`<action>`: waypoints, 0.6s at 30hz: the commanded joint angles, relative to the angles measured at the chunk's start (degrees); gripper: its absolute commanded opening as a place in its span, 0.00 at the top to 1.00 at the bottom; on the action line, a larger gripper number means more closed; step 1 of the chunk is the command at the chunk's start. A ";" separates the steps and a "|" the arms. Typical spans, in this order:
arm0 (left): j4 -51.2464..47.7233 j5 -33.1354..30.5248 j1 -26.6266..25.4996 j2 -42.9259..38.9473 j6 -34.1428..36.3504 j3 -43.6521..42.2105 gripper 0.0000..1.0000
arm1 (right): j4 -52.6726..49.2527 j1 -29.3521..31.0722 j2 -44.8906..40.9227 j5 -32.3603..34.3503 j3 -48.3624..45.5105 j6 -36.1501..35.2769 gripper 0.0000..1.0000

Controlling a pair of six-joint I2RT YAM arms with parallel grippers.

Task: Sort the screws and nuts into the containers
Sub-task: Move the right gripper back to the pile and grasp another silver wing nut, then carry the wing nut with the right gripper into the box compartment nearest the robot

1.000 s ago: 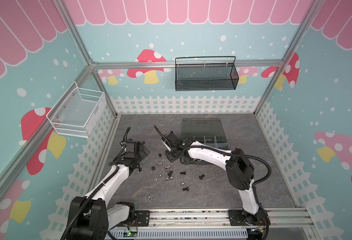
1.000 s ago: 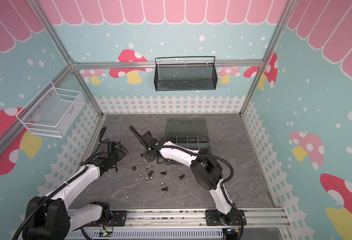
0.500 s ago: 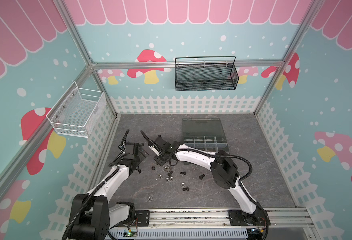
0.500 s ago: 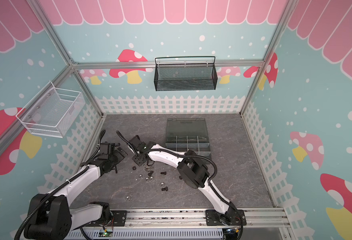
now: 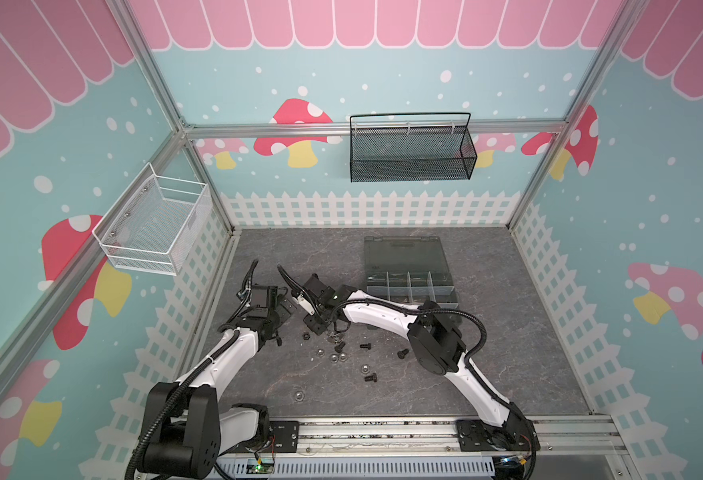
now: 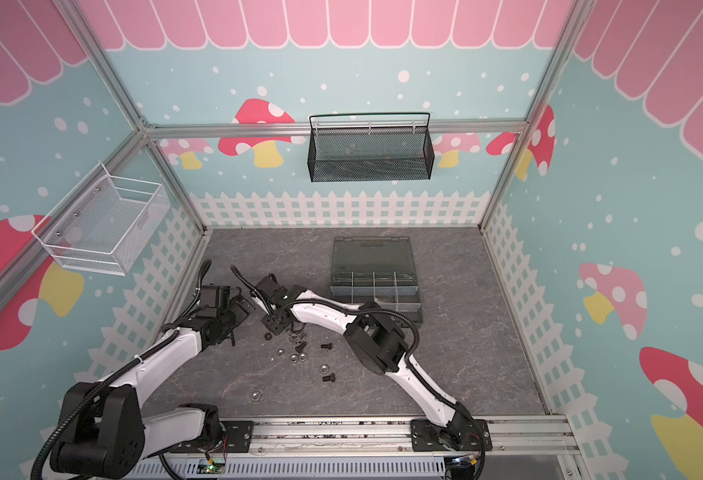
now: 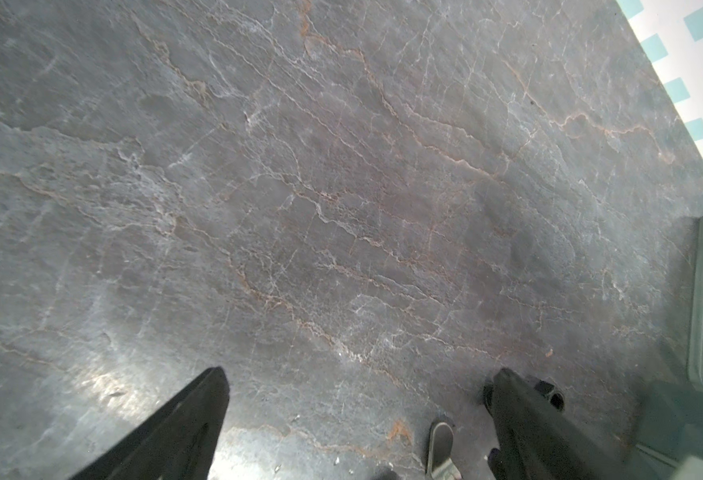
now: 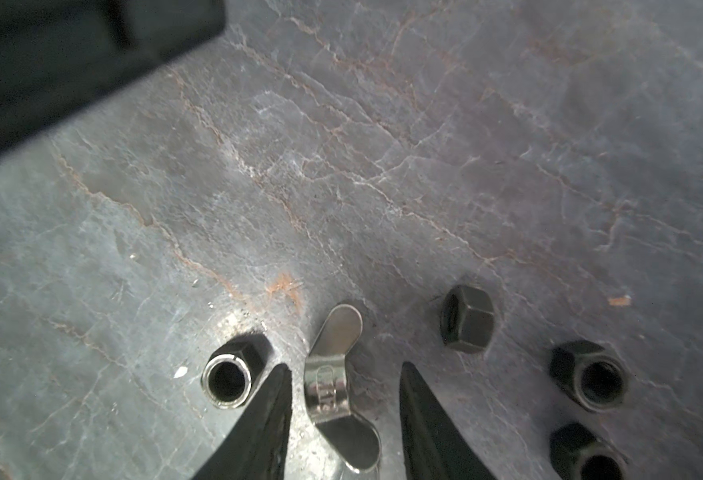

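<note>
Next, my right gripper lowers a little and closes on both sides of the silver wing nut's raised middle [image 8: 328, 389], which lies below, between the open fingers.
My right gripper [image 8: 345, 372] is open and low over the grey floor, its fingers on either side of a silver wing nut [image 8: 333, 390] with a gap left on one side. Beside it lie a silver-rimmed nut [image 8: 227, 376] and black nuts [image 8: 466, 320] [image 8: 590, 374]. In a top view this gripper [image 5: 320, 328] stands at the left end of the scattered pile of nuts [image 5: 334, 358] and black screws [image 5: 365, 345] [image 5: 370, 377]. My left gripper [image 5: 287, 305] [image 7: 360, 382] is wide open and holds nothing. The containers [image 5: 410, 284] sit in the open organizer box behind the right arm.
A black mesh basket [image 5: 410, 151] hangs on the back wall and a white wire basket [image 5: 154, 226] on the left wall. One silver nut [image 5: 298, 395] lies apart near the front rail. The two grippers are close together.
My right gripper has swung left and come down from beside the box onto the left end of the pile. The left gripper has shifted only slightly and stayed open.
</note>
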 commanded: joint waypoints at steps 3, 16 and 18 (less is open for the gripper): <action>0.60 0.35 0.53 0.52 -1.43 -0.28 0.00 | -1.49 0.35 2.63 -0.84 1.80 -1.42 0.57; 0.73 0.84 0.67 0.84 -1.25 -0.28 0.00 | -2.95 0.33 1.71 -0.64 0.18 -0.30 0.82; 0.71 0.87 0.79 0.82 -1.16 -0.28 0.00 | -2.90 0.36 0.81 -0.67 -0.38 0.22 0.86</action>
